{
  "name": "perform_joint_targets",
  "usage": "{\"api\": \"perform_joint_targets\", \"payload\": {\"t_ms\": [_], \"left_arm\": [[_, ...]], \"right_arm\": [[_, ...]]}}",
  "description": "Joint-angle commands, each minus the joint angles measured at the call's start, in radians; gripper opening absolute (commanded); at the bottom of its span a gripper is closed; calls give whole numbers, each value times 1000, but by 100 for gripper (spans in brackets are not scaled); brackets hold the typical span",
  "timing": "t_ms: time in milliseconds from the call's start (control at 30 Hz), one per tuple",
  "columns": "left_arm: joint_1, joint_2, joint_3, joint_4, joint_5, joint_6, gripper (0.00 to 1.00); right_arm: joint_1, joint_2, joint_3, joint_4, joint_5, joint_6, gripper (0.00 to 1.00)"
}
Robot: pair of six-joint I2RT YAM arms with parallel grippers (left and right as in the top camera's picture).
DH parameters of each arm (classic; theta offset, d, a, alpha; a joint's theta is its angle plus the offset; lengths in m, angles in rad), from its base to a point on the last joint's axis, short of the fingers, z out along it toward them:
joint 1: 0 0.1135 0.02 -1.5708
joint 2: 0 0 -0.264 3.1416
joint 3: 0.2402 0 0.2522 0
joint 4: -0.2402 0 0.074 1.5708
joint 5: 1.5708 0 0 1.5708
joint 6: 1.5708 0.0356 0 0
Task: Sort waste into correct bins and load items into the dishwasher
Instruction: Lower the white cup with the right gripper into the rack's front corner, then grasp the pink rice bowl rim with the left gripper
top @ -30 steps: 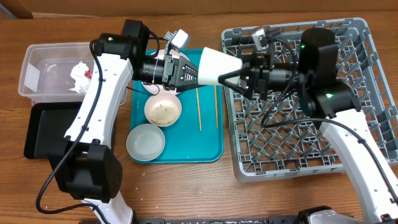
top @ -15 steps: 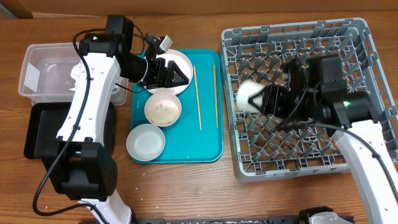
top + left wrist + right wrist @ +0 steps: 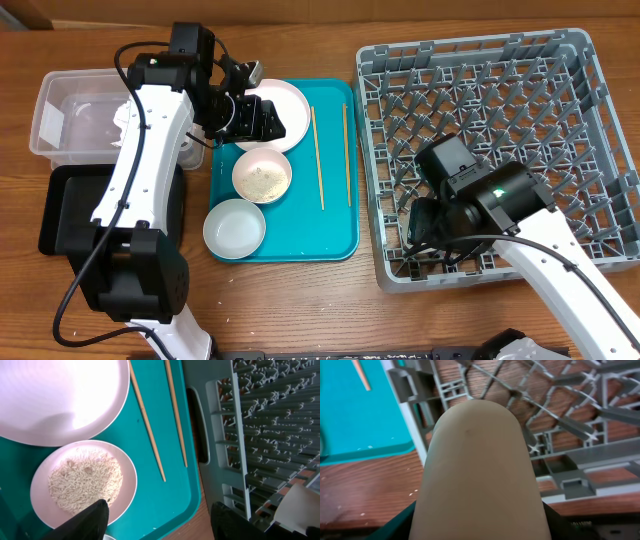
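Observation:
The dish rack's near corner [image 3: 405, 263] by the teal tray lies open below the small white cup, so my right gripper should move down to it next and release the cup there.
My right gripper [image 3: 480, 527] is shut on the small white cup [image 3: 480, 460] and holds it over the near-left corner of the grey dish rack [image 3: 560, 130]. In the overhead view the arm [image 3: 425, 225] hides the cup. My left gripper [image 3: 268, 120] is open and empty above the pale pink plate [image 3: 285, 105]. In the left wrist view its fingers [image 3: 160, 525] straddle the small pink dish of rice [image 3: 85, 482] and the teal tray's edge. Two chopsticks [image 3: 316, 160] lie on the tray. The grey-green bowl [image 3: 234, 228] sits at the tray's near left.
The teal tray [image 3: 335, 235] lies between the rack and the bins. The clear tub [image 3: 60, 120] at the far left holds the crumpled napkin [image 3: 128, 118]. The black tray [image 3: 60, 215] lies just in front of it.
My right arm carried the white cup from the rack's left edge to its near-left corner and turned it downward. My left gripper drew back left over the pink plate.

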Motion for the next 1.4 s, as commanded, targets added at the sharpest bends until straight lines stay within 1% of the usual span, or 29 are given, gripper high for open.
{"api": "perform_joint_targets", "payload": {"t_ms": [0, 233, 400, 433, 467, 500, 533, 567, 600, 733, 800, 867, 1000, 1167, 1267, 1300, 1367], "left_arm": [[-2, -10, 21, 2, -21, -10, 68], [-2, -10, 21, -6, -21, -10, 68], [-2, -10, 21, -13, -21, -8, 69], [-2, -10, 21, -15, -21, -3, 69], [-2, -10, 21, -15, -21, -2, 70], [-2, -10, 21, -16, -21, -2, 76], [-2, -10, 21, -18, -21, -2, 79], [-2, -10, 21, -19, -21, -2, 79], [-2, -10, 21, -19, -21, -2, 80], [-2, -10, 21, -19, -21, -2, 79], [-2, -10, 21, -23, -21, -3, 77], [-3, -10, 21, -34, -21, -2, 73], [-29, -10, 19, -48, -28, -2, 68], [-126, -10, -19, -43, -142, -12, 63], [-195, -8, -65, -17, -245, -59, 61], [-223, -6, -90, 1, -309, -82, 61], [-271, -4, -153, 45, -486, -172, 61]], "right_arm": [[32, 27, 13, 5, 60, 59, 50], [82, 100, 13, 0, 47, 81, 51], [86, 126, 13, -2, 11, 81, 51], [86, 126, 13, -3, 11, 81, 57], [86, 126, 13, -3, 11, 81, 61], [86, 126, 13, -6, 10, 80, 67], [86, 126, 13, -10, 11, 79, 76], [86, 126, 13, -14, 11, 73, 81], [86, 126, 13, -18, 11, 73, 82], [86, 126, 14, -20, 12, 73, 83], [85, 125, 19, -20, 12, 73, 82], [85, 124, 38, -21, 29, 73, 82], [65, 122, 138, -21, 73, 48, 83], [-20, 121, 300, -21, 92, -34, 83], [-93, 121, 370, -19, 92, -87, 83], [-113, 121, 381, -17, 91, -101, 83], [-152, 121, 388, -17, 90, -117, 83]]}}
